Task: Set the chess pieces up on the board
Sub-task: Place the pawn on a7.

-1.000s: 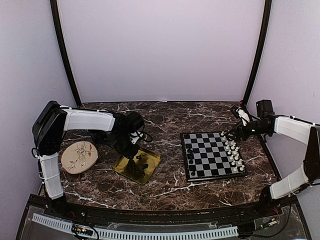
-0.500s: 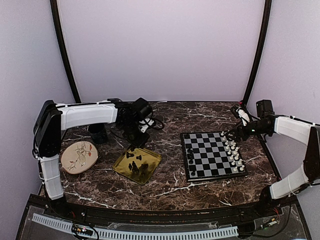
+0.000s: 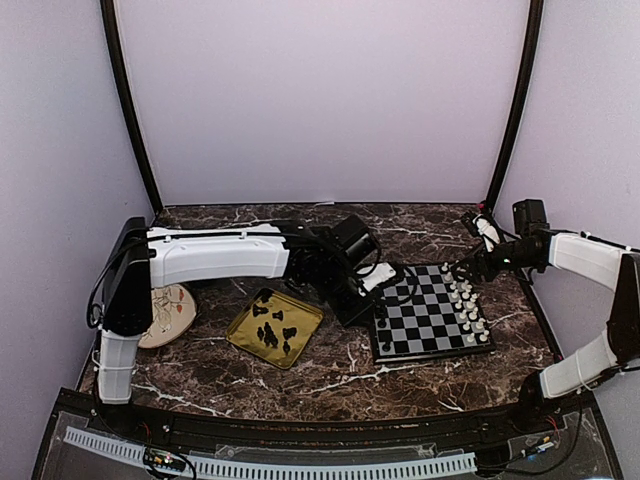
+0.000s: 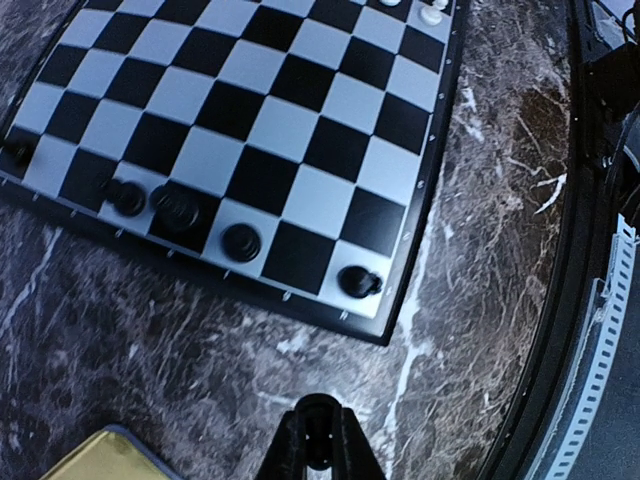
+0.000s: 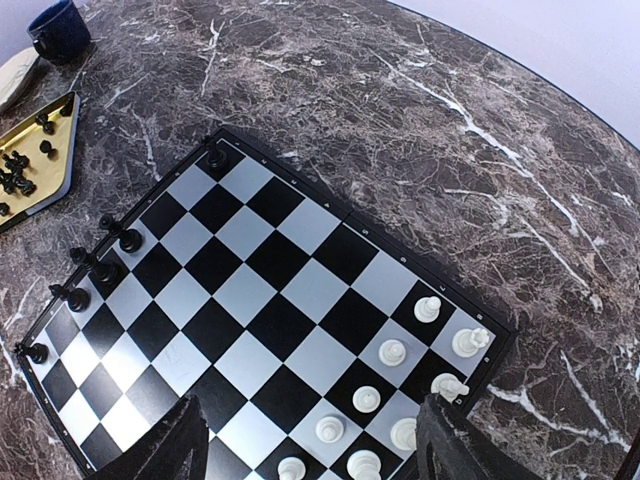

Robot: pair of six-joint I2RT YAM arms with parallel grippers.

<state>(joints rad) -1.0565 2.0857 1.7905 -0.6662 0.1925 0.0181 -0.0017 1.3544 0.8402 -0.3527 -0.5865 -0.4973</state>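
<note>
The robot's left gripper needs to move past the corner black piece toward the rows of white pieces, and go down onto the empty dark square in front of the corner black piece.
The board (image 3: 430,312) lies right of centre. Several black chess pieces (image 4: 241,242) stand along its left edge, and several white chess pieces (image 5: 392,352) stand in two rows along its right edge. My left gripper (image 3: 362,308) hovers over the marble just off the board's near-left corner. In the left wrist view it (image 4: 318,440) is shut on a small round-headed black piece. My right gripper (image 3: 462,270) is above the board's far-right corner. In the right wrist view it (image 5: 310,450) is partly open and empty over the white rows.
A gold tray (image 3: 305,322) left of the board holds several loose black pieces (image 3: 270,335). A round floral plate (image 3: 172,310) lies at the far left, partly behind the left arm. A blue mug (image 5: 58,30) stands beyond the tray. A white-and-red item (image 3: 486,230) lies at the back right.
My left arm has swung right from above the gold tray to the board's near-left corner, with the gripper shut. The right arm has not moved.
</note>
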